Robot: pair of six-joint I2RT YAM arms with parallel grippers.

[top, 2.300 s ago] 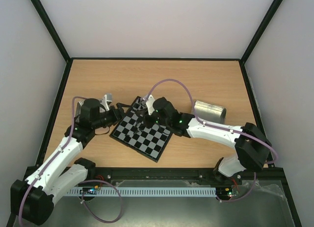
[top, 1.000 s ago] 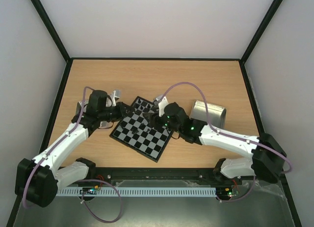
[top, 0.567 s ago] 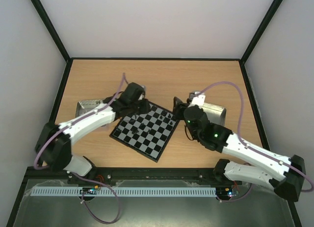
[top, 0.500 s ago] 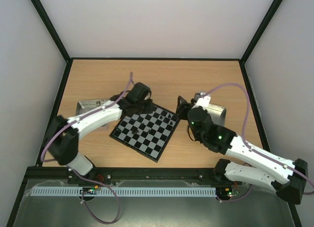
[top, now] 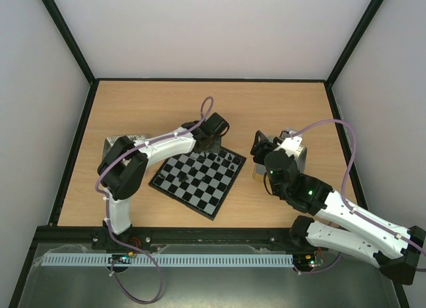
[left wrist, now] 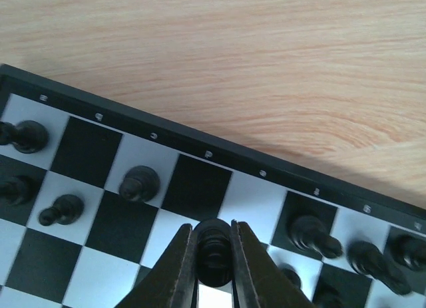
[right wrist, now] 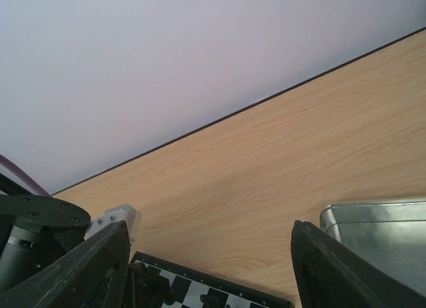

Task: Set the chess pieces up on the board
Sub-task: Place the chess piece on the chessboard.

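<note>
The black chess piece will next go down onto the dark square by the lettered rim [left wrist: 196, 186], which is empty and below my left gripper, and I will release it there.
The board [top: 200, 192] lies at an angle in the middle of the table, with a few black chess pieces [top: 231, 159] on it. My left gripper [top: 214, 147] hovers over the board's far edge. In the left wrist view it [left wrist: 213, 227] is shut on a black chess piece [left wrist: 213, 253] above a dark square near the rim of the board [left wrist: 200, 143]. Other pieces [left wrist: 138, 183] stand on nearby squares. My right gripper [top: 259, 148] is off the board's right corner, beside a metal tray. Seen from its wrist, it [right wrist: 210, 268] is open and holds nothing.
A metal tray [top: 297, 150] sits right of the board, partly under the right arm, and shows in the right wrist view [right wrist: 386, 231]. Another tray [top: 118, 146] lies at the left behind the left arm. A black frame edges the table.
The left arm swung from the board's left edge across to its far edge, shut on a piece. The right arm drew back off the board toward the right tray, its jaws open.
</note>
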